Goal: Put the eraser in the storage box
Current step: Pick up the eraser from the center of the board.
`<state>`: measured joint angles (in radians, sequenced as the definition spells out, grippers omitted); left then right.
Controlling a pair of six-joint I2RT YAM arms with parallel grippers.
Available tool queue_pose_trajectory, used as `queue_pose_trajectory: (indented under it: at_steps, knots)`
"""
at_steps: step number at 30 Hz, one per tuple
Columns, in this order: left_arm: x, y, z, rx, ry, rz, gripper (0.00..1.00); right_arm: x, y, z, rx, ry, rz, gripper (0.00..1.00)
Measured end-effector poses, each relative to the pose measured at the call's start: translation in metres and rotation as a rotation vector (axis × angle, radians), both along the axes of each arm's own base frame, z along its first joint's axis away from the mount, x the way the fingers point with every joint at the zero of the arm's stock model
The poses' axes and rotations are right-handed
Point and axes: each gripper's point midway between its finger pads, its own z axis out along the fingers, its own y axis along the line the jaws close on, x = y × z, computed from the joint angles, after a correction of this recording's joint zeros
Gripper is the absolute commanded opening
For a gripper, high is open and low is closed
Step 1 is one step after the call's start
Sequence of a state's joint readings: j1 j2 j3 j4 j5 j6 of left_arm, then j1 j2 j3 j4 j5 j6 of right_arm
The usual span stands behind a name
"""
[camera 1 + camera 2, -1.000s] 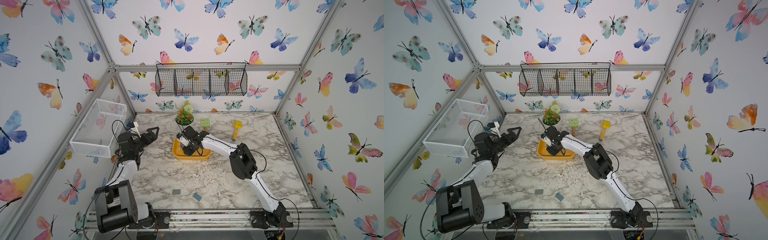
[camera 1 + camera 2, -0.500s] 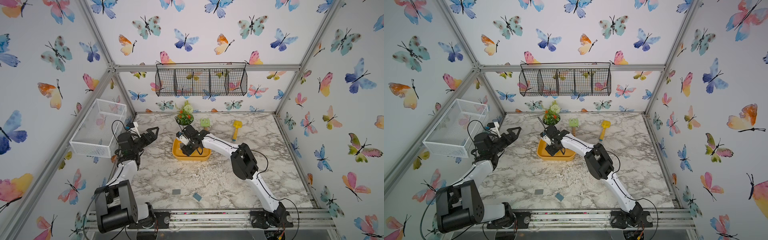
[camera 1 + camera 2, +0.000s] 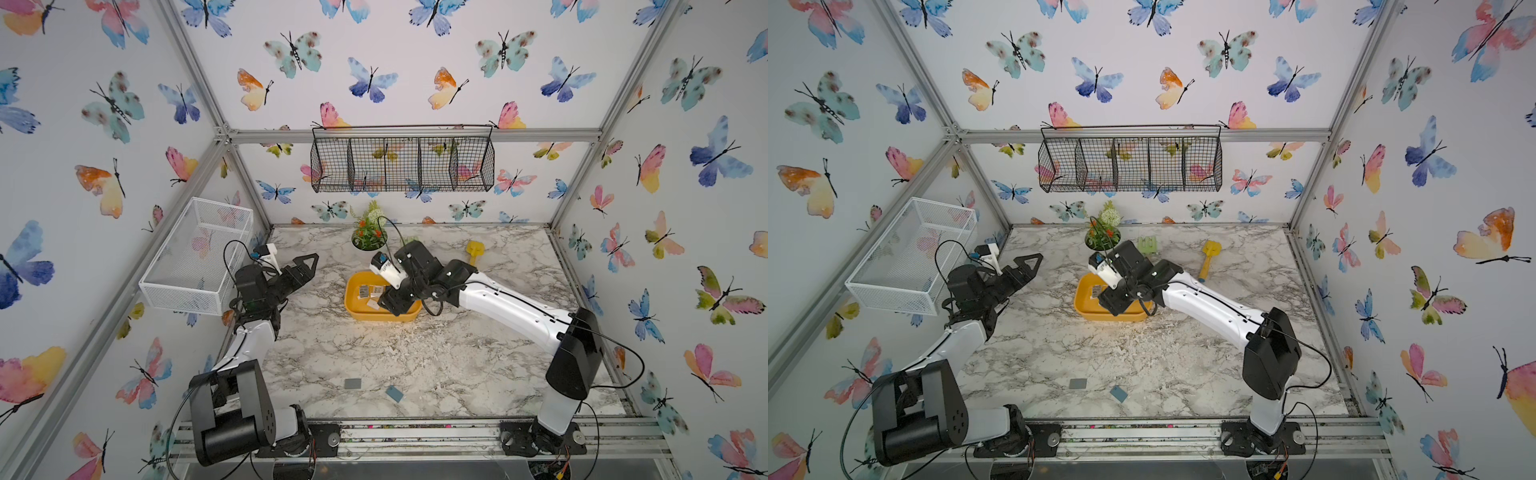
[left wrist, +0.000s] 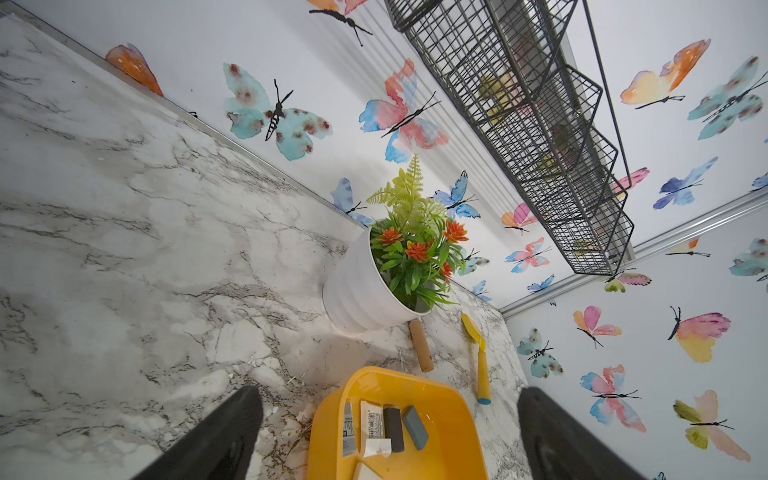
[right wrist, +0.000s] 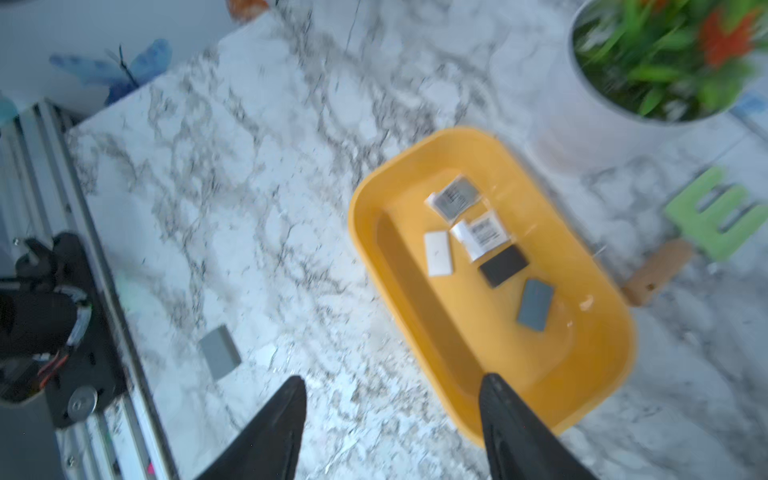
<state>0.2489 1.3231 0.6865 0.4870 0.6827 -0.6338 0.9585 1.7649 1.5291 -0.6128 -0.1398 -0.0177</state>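
Note:
I need to move my open right gripper back past the storage box's near rim next and down onto the blue eraser [image 3: 394,393] to close, because the eraser is still outside the storage box.
The storage box [image 3: 353,307], a shallow yellow tub, sits mid-table and holds several small flat erasers: a white one [image 5: 438,253], a black one [image 5: 503,265], a grey-blue one [image 5: 536,304] and two wrapped ones. My right gripper [image 3: 395,301] hovers over the box's near rim [image 5: 361,232], open with nothing between its fingers [image 5: 498,399]. A grey eraser [image 3: 352,383] and a blue eraser [image 3: 394,393] lie on the table near the front edge. My left gripper [image 3: 305,266] hangs raised to the left of the box, wide open and empty.
A white pot with a plant [image 3: 369,237] stands just behind the box. Beside it lie a green rake [image 3: 1147,244] and a yellow shovel [image 3: 473,251]. A white mesh basket [image 3: 195,257] hangs on the left wall and a black wire basket [image 3: 401,160] on the back wall.
My right gripper's jaws have opened wider, and it has drawn back over the box toward the front right. The left arm has not moved.

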Motion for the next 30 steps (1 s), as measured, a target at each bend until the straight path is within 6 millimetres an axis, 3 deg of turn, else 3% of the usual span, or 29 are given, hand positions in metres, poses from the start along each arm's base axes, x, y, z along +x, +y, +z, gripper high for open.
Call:
queue_pose_trajectory:
  at_steps: [3, 6, 9, 12, 18, 24, 30]
  knots:
    - [0.0, 0.0, 0.0, -0.003, -0.003, -0.001, 0.98, -0.053, -0.024, -0.055, -0.114, 0.116, 0.04, 0.71]
    - [0.001, 0.0, 0.001, -0.006, -0.003, -0.002, 0.98, -0.095, -0.043, -0.091, -0.203, 0.198, 0.066, 0.71]
    - [0.001, 0.0, 0.001, -0.009, -0.003, -0.002, 0.98, -0.124, -0.047, -0.106, -0.248, 0.231, 0.089, 0.7]
    - [0.001, 0.0, 0.001, -0.011, -0.004, -0.001, 0.98, -0.141, -0.04, -0.107, -0.249, 0.235, 0.11, 0.7]
    - [0.001, 0.0, 0.002, -0.014, -0.005, -0.001, 0.98, -0.16, -0.033, -0.121, -0.283, 0.234, 0.114, 0.69]
    - [0.001, 0.0, 0.002, -0.014, -0.005, 0.0, 0.98, -0.162, -0.033, -0.15, -0.355, 0.22, 0.091, 0.67]
    - [0.001, 0.0, 0.002, -0.014, -0.005, -0.001, 0.98, -0.16, -0.027, -0.16, -0.367, 0.193, 0.087, 0.62]
